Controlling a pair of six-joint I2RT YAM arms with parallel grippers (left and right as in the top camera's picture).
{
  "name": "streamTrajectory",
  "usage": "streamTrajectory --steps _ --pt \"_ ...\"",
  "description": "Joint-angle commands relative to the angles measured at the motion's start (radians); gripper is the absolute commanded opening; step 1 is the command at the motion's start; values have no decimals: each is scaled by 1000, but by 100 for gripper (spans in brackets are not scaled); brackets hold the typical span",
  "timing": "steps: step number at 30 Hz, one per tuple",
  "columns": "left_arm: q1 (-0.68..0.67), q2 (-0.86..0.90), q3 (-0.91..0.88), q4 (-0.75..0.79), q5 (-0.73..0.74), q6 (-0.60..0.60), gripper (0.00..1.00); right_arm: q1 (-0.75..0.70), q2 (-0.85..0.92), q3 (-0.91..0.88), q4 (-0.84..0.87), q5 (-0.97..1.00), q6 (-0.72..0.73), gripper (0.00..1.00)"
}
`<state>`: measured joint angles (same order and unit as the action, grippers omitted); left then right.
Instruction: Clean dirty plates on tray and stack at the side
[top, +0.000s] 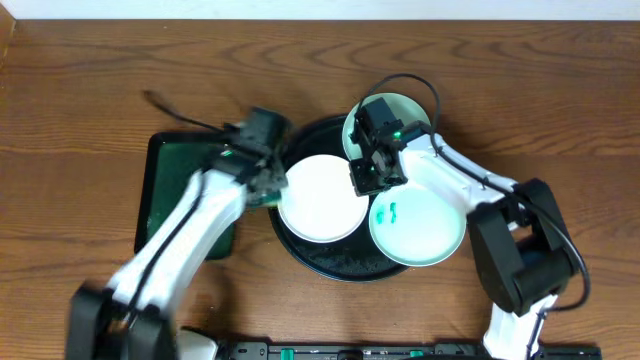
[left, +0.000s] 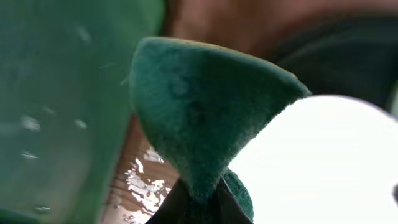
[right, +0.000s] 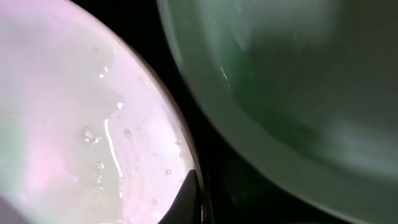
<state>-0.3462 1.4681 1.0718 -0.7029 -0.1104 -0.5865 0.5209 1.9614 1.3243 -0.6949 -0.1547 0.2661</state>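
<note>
The white plate (top: 320, 198) will be lifted by my right gripper next, carried past the mint plates and lowered. My right gripper will then let go of its rim, since the tabletop there is bare.
A white plate (top: 320, 198) lies on the round black tray (top: 340, 264). A pale mint plate with teal smudges (top: 415, 225) lies over the tray's right rim. A third mint plate (top: 400, 108) sits at the tray's back, partly hidden by my right wrist. My left gripper (top: 266, 190) is shut on a green sponge (left: 199, 118) at the white plate's left edge (left: 323, 168). My right gripper (top: 368, 178) pinches the white plate's right rim (right: 74, 124); one finger (right: 189, 200) lies on top of it, and a mint plate (right: 298, 81) is close beside it.
A rectangular black dish with green inside (top: 162, 190) stands left of the tray, under my left arm; it also shows in the left wrist view (left: 56, 106). Water drops lie on the wooden table (left: 146, 183) between dish and tray.
</note>
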Motion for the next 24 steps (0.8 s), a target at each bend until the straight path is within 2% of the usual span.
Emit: streamTrajectory --steps 1,7,12,14,19,24 --pt "5 -125 2 -3 -40 13 7 33 -103 5 8 134 -6 1" --pt "91 -215 2 -10 -40 39 7 107 -220 27 2 351 -46 1" --pt "229 -206 -2 -30 -40 46 7 206 -321 43 16 703 -184 1" --pt "294 -200 -3 -37 -39 63 7 263 -352 43 54 894 -290 1" --pt "384 -196 -4 -48 -39 81 7 374 -365 43 188 1143 -584 1" --pt "421 -196 -4 -54 -32 81 7 453 -365 43 332 1223 -888 1"
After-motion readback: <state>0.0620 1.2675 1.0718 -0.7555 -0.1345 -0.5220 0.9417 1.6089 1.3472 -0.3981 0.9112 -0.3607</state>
